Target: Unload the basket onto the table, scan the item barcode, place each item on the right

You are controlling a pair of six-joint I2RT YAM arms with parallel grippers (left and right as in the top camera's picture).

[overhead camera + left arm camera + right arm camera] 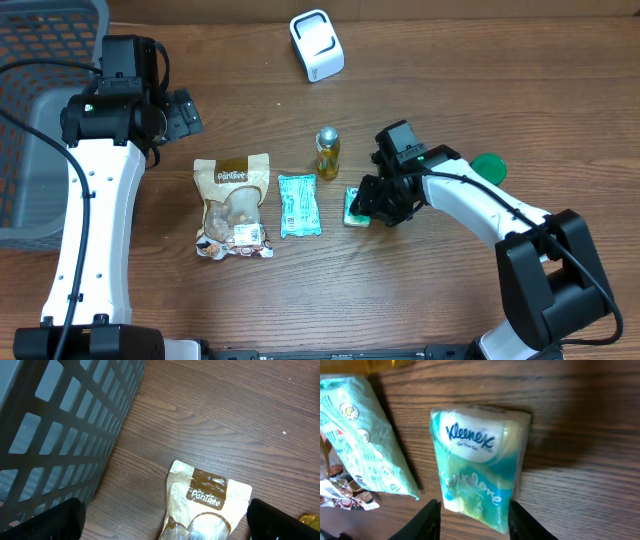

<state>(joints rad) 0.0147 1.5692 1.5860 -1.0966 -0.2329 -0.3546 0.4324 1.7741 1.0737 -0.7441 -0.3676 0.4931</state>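
Note:
The open fingers are still too high above the tissue pack to grip it, so I will move my right gripper down onto the pack (pixel 351 205) (pixel 477 471) and close it.
A small teal Kleenex tissue pack (pixel 479 465) lies on the wooden table, and the fingers (pixel 522 520) of my right gripper (pixel 474 522) are open above the pack. From overhead the same tissue pack (pixel 353 207) shows partly under the right gripper (pixel 374 206). The white barcode scanner (pixel 317 45) stands at the far middle of the table. My left gripper (pixel 186 112) hangs open at the upper left; in its wrist view this left gripper (pixel 165 527) has its wide-apart fingertips (pixel 57 520) above a tan snack bag (pixel 207 502).
The snack bag (pixel 233 205), a green packet (pixel 298 204) and a small yellow bottle (pixel 327 151) sit in the middle. A green round lid (pixel 489 167) lies just behind the right arm. A dark mesh basket (pixel 40 100) fills the left edge.

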